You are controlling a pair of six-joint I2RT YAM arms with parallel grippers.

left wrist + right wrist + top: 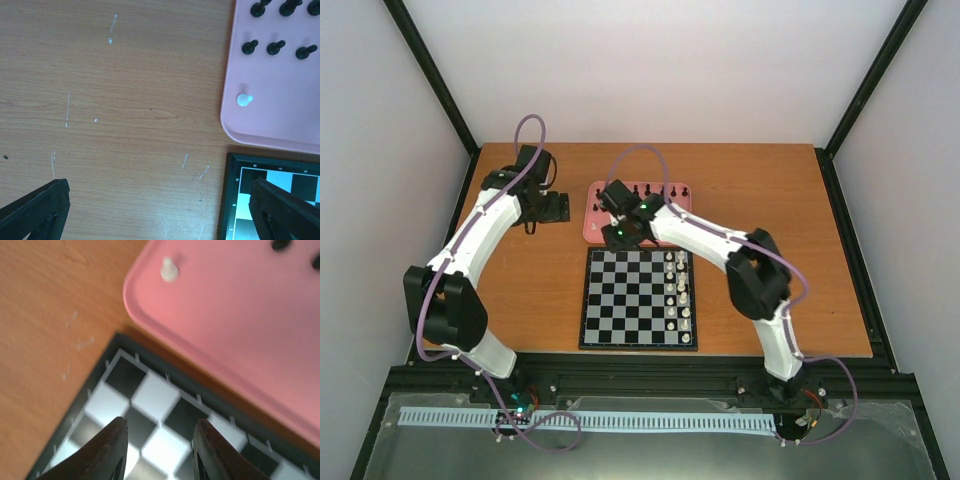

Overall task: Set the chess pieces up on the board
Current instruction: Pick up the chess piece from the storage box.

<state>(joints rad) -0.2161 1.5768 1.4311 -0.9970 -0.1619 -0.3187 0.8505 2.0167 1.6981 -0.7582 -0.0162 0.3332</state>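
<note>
The tray's only white pawn [594,227] is below my right gripper, to its left in the top view, so the gripper should reach outward that way next, lower and close.
The checkered board [630,300] lies mid-table with cream-white pieces [678,292] in its two right columns. Several black pieces [665,190] stand on the pink tray [595,232] behind it. My right gripper [620,233] hovers over the board's far left corner [150,390], open and empty [160,450]. One white pawn [169,270] stands in the tray's near corner [240,330]. My left gripper [552,208] is left of the tray, wide open and empty [160,210] over bare wood. The left wrist view shows the same pawn [243,100], black pieces [274,47] and the board corner [237,200].
The wooden table [520,300] is bounded by black frame posts and white walls. The right arm [720,245] reaches across the board's far right corner. The tray's rim [260,140] lies close to the board's far edge.
</note>
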